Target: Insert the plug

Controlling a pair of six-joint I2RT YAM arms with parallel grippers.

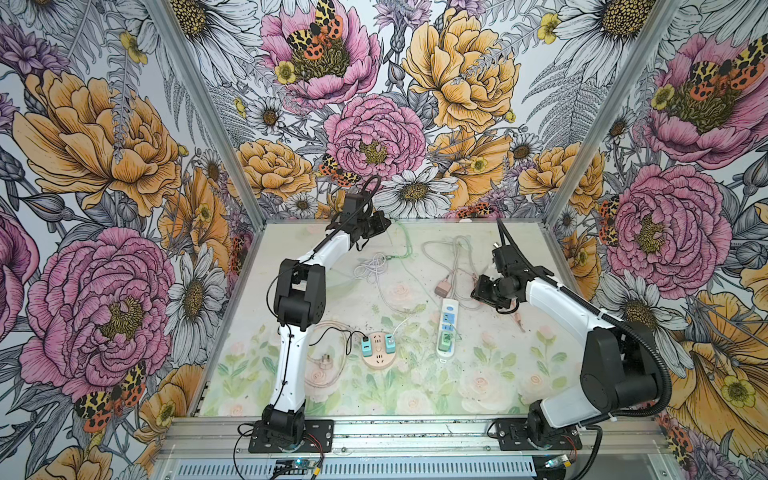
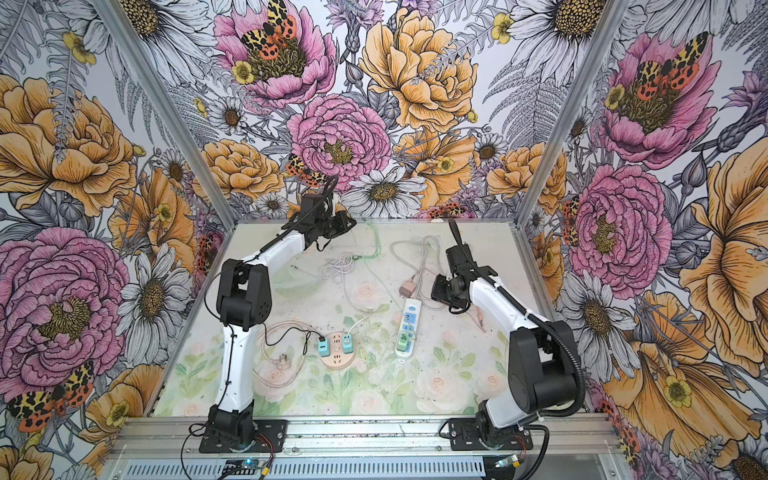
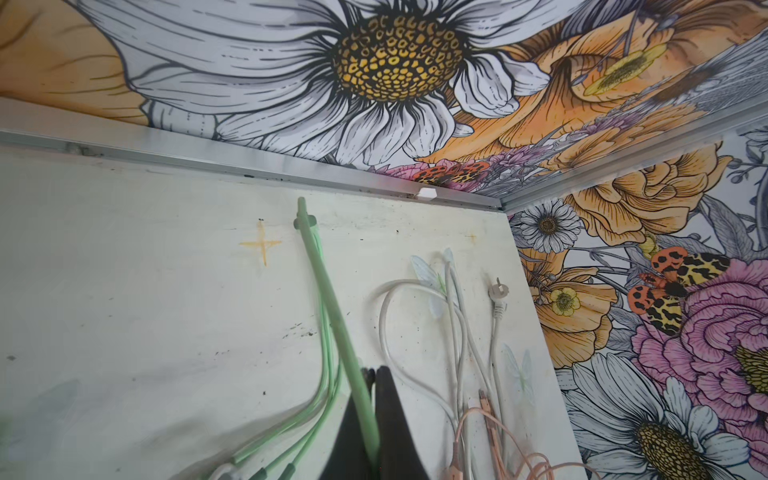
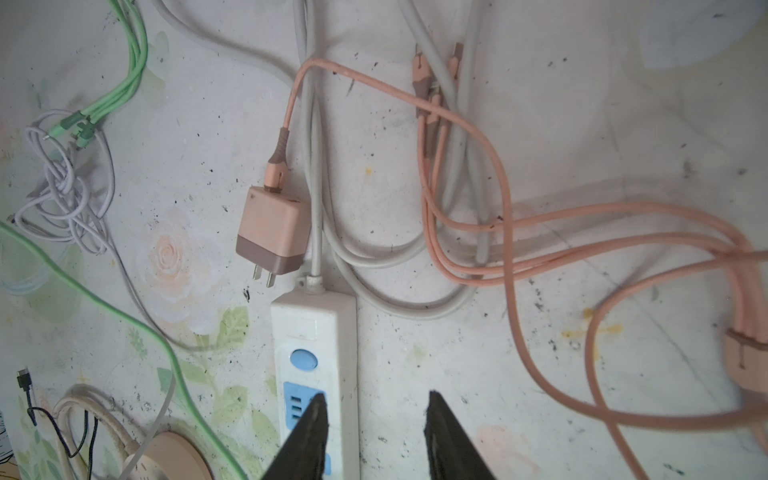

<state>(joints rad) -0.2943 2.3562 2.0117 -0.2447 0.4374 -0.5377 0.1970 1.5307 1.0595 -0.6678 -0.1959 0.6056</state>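
I should next lower the raised green cable with my left gripper toward bare tabletop near the rear wall (image 1: 397,241) (image 3: 272,308) below and release it, because its connector ends already rest there.
The pink plug (image 4: 272,230) lies flat on the table with its two prongs pointing toward the cord end of the white power strip (image 4: 332,332); both show in both top views, plug (image 1: 440,287) and strip (image 1: 448,328). My right gripper (image 4: 376,399) hovers open over the strip's edge, one finger above its blue sockets, nothing between the fingers, a short way from the plug. At the table's back, my left gripper (image 3: 376,370) is shut on a green cable (image 3: 328,307) that runs up between its fingers.
A green adapter (image 1: 445,338) sits in the strip. A round pink socket (image 1: 377,354) holds two teal adapters. Tangled white cable (image 1: 370,268), pink cables (image 4: 478,232) and a white three-pin plug (image 3: 497,291) lie around the back of the table.
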